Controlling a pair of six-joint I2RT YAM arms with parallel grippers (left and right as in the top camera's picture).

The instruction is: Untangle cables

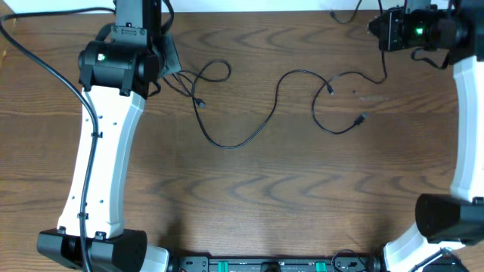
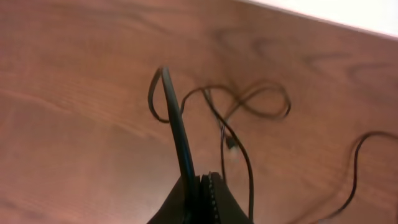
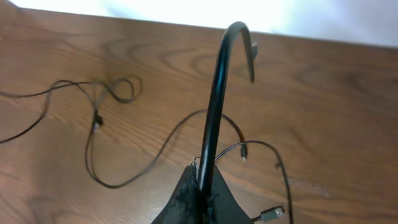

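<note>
My right gripper carries the held cable to the right in the overhead view next and releases it over the table's side, since it crosses the other one.
Two thin black cables lie on the wooden table; no white cable shows. The left cable (image 1: 227,143) makes a small loop at the back, sweeps forward and ends in a small plug at mid-table. My left gripper (image 1: 172,69) is shut partway along this cable, which stands up from the jaws (image 2: 202,186). The right cable (image 1: 325,125) curls at right centre and ends in a USB plug (image 3: 271,214). My right gripper (image 1: 376,30) is shut partway along this cable (image 3: 205,183); it arches upward from the jaws, its other end (image 3: 214,99) hanging free.
The table's back edge meets a white wall just behind both grippers (image 3: 186,15). Thick black arm wiring (image 1: 45,60) crosses the left side of the table. The arm bases (image 1: 91,245) stand at the front corners.
</note>
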